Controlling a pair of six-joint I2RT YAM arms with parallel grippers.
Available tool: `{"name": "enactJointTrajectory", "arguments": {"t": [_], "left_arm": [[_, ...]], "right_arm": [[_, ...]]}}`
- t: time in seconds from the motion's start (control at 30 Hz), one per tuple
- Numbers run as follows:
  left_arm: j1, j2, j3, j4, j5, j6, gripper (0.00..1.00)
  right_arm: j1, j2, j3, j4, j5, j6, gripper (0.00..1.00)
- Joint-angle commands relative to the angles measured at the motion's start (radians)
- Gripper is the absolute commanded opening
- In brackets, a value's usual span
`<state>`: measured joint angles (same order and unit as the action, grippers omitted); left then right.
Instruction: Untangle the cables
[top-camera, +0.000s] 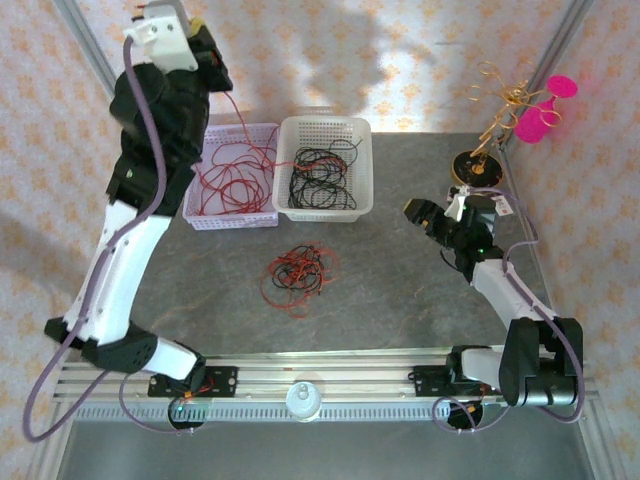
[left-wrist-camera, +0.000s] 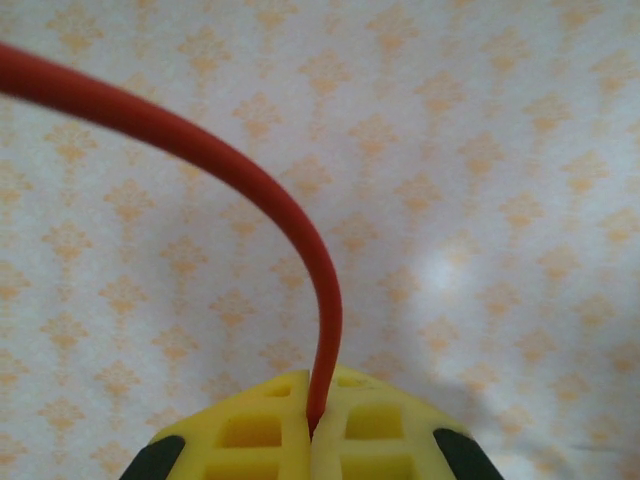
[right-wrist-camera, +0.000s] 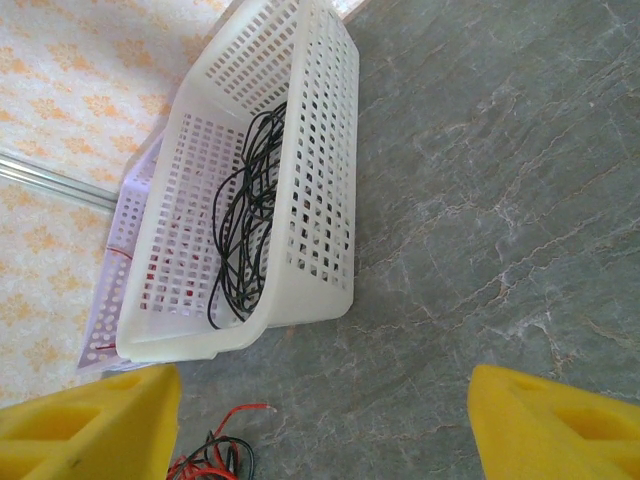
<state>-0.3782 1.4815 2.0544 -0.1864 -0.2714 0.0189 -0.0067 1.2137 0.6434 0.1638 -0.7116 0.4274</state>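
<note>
I will next tip the fingers of my left gripper down and lower them into the lavender basket to release the red cable, because that basket of red cables is below the gripper.
A small clump of red and black cables lies on the grey table's middle; its edge also appears in the right wrist view as cables. My left gripper is raised high at the back left, shut on a red cable that hangs down into the lavender basket. Up close, the yellow left gripper pinches that red cable. My right gripper stands open at the right, low over the table. In its own view the right gripper has grey table and the edge of the cable clump between its fingers.
The lavender basket holds red cables. Beside it a white basket holds black cables; the white basket and black cables also show from the right wrist. A gold stand with pink pieces is at the back right.
</note>
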Motion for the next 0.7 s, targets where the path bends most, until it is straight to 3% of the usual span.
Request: {"name": "enactJointTrajectory", "arguments": {"t": [0.0, 0.23, 0.37, 0.67], "left_arm": [[0.105, 0.076, 0.106, 0.050, 0.061, -0.056, 0.00], [0.313, 0.249, 0.304, 0.045, 0.233, -0.190, 0.00], [0.412, 0.290, 0.241, 0.103, 0.347, -0.298, 0.00], [0.427, 0.369, 0.016, 0.221, 0.435, -0.331, 0.00]], "right_arm": [[0.007, 0.011, 0.049, -0.006, 0.009, -0.030, 0.75], [0.012, 0.074, 0.084, -0.026, -0.001, -0.048, 0.75], [0.025, 0.090, 0.103, -0.023, 0.000, -0.046, 0.74], [0.040, 0.118, 0.095, -0.019, -0.014, -0.032, 0.74]]}}
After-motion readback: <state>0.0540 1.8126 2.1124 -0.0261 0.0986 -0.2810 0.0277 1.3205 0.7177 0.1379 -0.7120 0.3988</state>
